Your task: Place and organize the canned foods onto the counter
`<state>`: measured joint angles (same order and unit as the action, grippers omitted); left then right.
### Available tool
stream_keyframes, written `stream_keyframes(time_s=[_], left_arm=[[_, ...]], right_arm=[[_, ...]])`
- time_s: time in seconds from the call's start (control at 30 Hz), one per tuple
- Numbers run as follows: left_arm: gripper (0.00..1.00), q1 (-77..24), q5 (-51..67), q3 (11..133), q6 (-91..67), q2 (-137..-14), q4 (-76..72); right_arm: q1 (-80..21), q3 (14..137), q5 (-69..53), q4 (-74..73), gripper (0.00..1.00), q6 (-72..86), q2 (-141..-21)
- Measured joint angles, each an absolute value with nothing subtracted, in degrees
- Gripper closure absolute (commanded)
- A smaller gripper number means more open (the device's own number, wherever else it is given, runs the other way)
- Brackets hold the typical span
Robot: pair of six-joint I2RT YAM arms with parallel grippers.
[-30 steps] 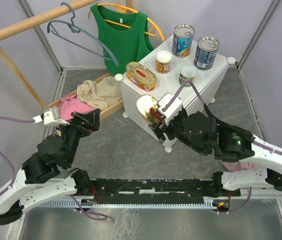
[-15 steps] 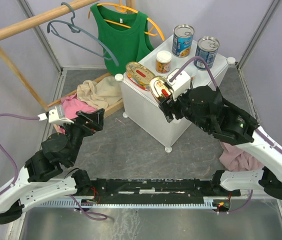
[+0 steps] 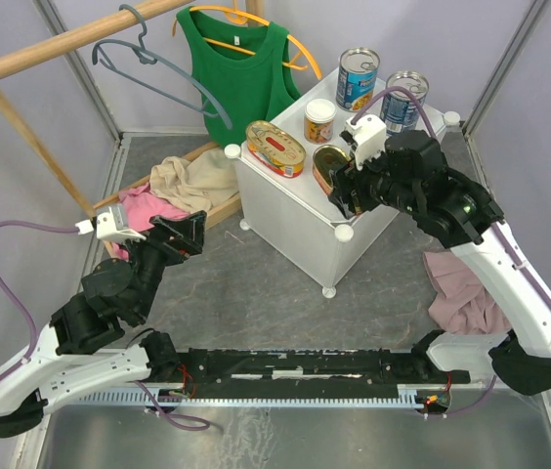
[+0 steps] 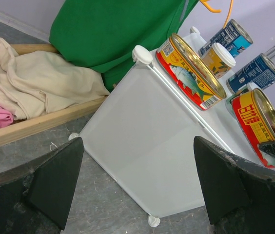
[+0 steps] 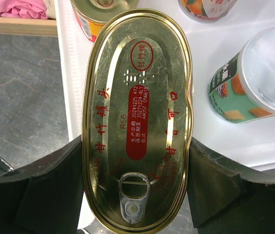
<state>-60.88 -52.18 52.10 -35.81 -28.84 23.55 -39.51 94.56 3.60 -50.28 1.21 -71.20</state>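
My right gripper goes down next, sets its oval tin on the bare surface at the counter's near edge beside the resting tin, and releases it.
On the white counter rest one oval gold tin, a small white-lidded can and two tall blue-labelled cans. My right gripper is shut on a second oval tin, held over the counter's near corner. In the right wrist view the fingers press both long sides of this tin, and another small white-lidded can stands just to its right. My left gripper hangs open and empty over the floor left of the counter.
A wooden tray of clothes lies left of the counter. A green tank top and a grey hanger hang from a wooden rail behind it. Pink cloth lies on the floor at right.
My right arm has carried the oval tin from in front of the counter's side forward and right, over its top near corner. The left arm has barely shifted.
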Motion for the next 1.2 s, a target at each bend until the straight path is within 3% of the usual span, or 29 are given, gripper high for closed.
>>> stream_keyframes(time_s=[0.43,1.2], left_arm=[[0.01,-60.88,-52.18,52.10,-35.79,-28.91,23.38],[0.01,-60.88,-52.18,52.10,-35.77,-29.74,22.13]], right_arm=[[-32.82,95.81,-10.59,-53.25,0.99,0.97,-75.13],[-30.63,97.27,-13.96,-55.57,0.99,0.56,-76.05]])
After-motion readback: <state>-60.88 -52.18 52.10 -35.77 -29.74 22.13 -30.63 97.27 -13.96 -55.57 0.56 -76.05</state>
